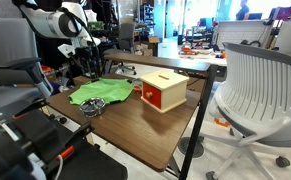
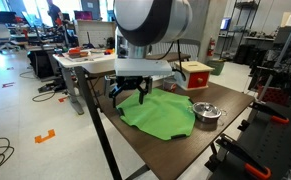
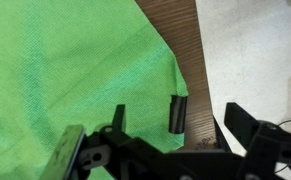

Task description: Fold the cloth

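Observation:
My gripper will next move down onto the lime-green cloth's corner (image 2: 127, 101) (image 3: 173, 98) near the table edge and close, since its open fingers are already on both sides of that corner.
The lime-green cloth (image 1: 100, 93) lies rumpled and spread on the brown table (image 1: 155, 130); it also shows in an exterior view (image 2: 157, 113) and fills the left of the wrist view (image 3: 65, 70). My gripper (image 2: 133, 92) hangs just over the cloth's corner near the table edge, also seen in an exterior view (image 1: 90, 68). In the wrist view the gripper (image 3: 149, 115) is open, its fingers straddling the cloth's edge, with nothing held. I cannot tell whether the fingertips touch the fabric.
A red-and-cream box (image 1: 163, 90) stands beside the cloth, also in an exterior view (image 2: 195, 76). A small metal pot with a lid (image 2: 206, 113) sits at the cloth's edge. The table edge and floor (image 3: 245, 50) lie right next to the gripper. A white office chair (image 1: 255, 90) stands nearby.

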Controlling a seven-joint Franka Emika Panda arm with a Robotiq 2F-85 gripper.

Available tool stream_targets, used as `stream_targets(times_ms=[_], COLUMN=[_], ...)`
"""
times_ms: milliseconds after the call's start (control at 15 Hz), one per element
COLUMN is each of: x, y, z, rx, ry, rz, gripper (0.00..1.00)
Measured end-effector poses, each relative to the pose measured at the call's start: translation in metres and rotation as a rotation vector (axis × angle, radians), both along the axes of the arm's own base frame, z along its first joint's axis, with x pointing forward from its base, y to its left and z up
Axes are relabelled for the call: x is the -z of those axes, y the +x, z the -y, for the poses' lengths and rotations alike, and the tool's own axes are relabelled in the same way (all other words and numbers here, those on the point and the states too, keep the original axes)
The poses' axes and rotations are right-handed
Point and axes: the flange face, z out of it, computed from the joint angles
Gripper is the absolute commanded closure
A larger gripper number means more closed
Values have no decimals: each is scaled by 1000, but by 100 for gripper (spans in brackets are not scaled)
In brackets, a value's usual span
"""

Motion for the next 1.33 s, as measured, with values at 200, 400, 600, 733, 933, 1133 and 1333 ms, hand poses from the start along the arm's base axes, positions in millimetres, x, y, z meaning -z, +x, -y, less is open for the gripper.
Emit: stream_targets(times_ms=[200, 400, 600, 733, 933, 1133, 1333], x=[15, 30, 38, 43, 41, 37, 34], y=[10, 16, 21, 23, 28, 30, 31], z=[-5, -11, -15, -17, -20, -25, -31], rx=[5, 6, 6, 2, -4, -9, -16], ry=[-7, -14, -18, -25, -41, -41, -39], rz=[5, 4, 8, 10, 4, 4, 7], gripper=[0, 28, 51, 66, 88, 100, 99])
